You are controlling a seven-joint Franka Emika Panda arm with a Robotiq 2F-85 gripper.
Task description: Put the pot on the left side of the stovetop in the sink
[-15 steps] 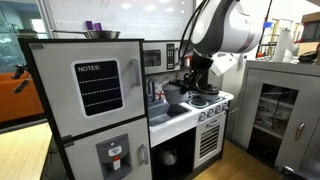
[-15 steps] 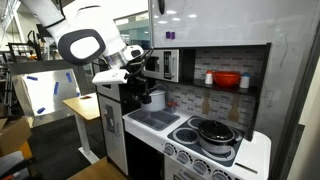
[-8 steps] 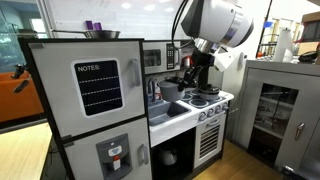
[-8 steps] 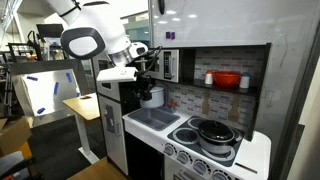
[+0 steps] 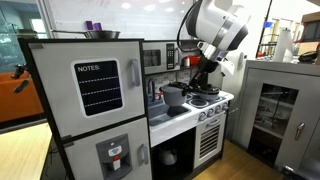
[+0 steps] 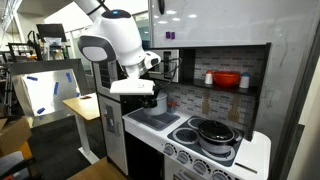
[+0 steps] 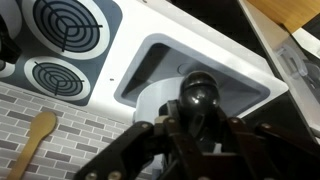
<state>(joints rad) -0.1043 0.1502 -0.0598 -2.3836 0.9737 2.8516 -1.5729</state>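
Next, my gripper lowers the pot by its long side handle into the sink basin [image 7: 165, 55] and releases the handle. The pot still hangs above that basin.
My gripper [image 7: 197, 118] is shut on the long black side handle [image 7: 197, 90] of a grey pot. The pot [image 5: 175, 96] hangs from the gripper over the white sink [image 5: 172, 113] of the toy kitchen. In an exterior view the pot [image 6: 155, 101] sits just above the sink basin [image 6: 150, 119], beside the stovetop [image 6: 205, 140]. In the wrist view the sink basin [image 7: 165, 55] lies straight below the handle. The pot's body is mostly hidden by my fingers there.
A second dark pot [image 6: 213, 131] sits on the stovetop burners. A red bowl [image 6: 227, 79] stands on the shelf above. A wooden spoon [image 7: 35, 142] hangs on the brick backsplash. The toy fridge [image 5: 95, 100] stands beside the sink, and a faucet [image 5: 152, 92] at its back.
The arm has swung and turned its wrist, carrying the pot a little lower over the sink. The grip on the handle is unchanged.
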